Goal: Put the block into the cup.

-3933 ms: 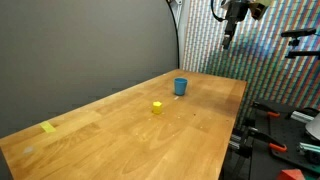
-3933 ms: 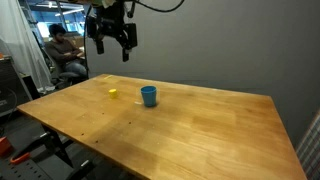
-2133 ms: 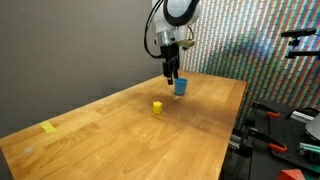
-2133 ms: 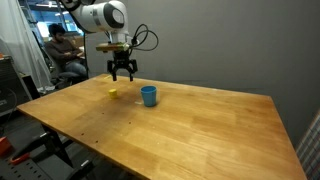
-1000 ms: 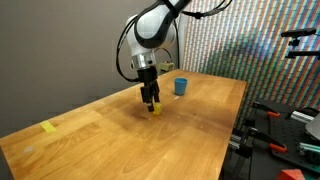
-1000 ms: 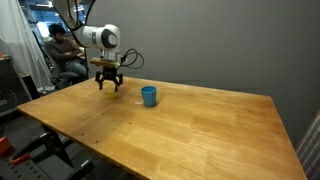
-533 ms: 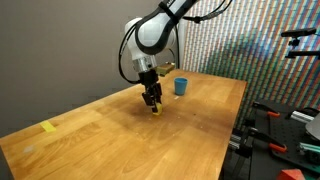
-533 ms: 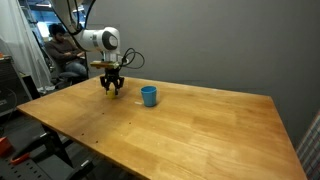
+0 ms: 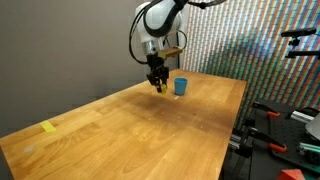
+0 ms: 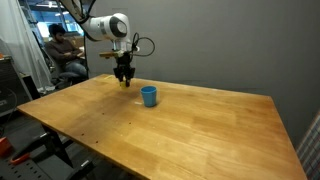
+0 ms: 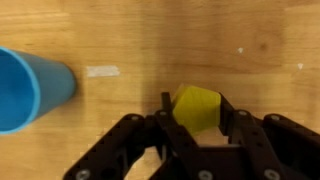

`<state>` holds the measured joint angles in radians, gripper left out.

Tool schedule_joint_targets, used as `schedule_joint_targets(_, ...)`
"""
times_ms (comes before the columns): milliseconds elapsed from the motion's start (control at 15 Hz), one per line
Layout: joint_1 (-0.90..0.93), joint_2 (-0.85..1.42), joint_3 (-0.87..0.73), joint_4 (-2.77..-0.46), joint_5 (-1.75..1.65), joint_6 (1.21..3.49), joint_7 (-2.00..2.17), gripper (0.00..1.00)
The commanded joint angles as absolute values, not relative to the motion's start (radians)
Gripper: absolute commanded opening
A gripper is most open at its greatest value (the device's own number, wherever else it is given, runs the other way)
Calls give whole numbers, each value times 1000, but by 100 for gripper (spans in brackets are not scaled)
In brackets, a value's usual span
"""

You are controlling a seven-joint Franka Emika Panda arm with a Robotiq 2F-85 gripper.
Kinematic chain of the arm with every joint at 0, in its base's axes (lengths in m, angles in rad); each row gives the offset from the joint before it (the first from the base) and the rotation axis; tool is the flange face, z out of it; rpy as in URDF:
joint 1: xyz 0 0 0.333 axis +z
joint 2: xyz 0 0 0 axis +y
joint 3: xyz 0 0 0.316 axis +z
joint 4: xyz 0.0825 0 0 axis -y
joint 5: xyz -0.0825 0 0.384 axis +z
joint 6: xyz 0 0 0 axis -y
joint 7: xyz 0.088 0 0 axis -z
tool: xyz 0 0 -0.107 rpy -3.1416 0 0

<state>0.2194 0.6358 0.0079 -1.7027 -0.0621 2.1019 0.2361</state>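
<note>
My gripper should first lift and turn to bring the yellow block over the blue cup's opening. Then it should lower the block to the cup's rim.
The small yellow block (image 11: 196,106) sits clamped between the two black fingers of my gripper (image 11: 196,110), which is shut on it. In both exterior views the gripper (image 9: 158,84) (image 10: 124,82) hangs above the wooden table, with a bit of yellow block (image 9: 159,87) (image 10: 124,84) showing at its tips. The blue cup (image 9: 181,86) (image 10: 149,96) (image 11: 28,88) stands upright on the table a short way beside the gripper, apart from it. The wrist view has the cup at the left edge.
The wooden table (image 9: 140,140) (image 10: 200,130) stretches wide. A flat yellow tape patch (image 9: 49,127) lies near its far corner. A seated person (image 10: 62,55) is beyond the table, and red-handled tools (image 9: 272,128) lie past its edge.
My gripper shut on the block, lifted it off the table and carried it toward the cup. The spot where the block lay is now bare.
</note>
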Motion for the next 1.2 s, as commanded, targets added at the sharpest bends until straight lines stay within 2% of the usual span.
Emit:
schedule_joint_targets(0,176,466,-40,-1789,-57,2042,328,19)
schedule_joint_targets(333,104,391,-91,-1824,-53,2019,442,19)
schedule_joint_targets(1133,43,518,-113,-1791,-37,2090,525,19)
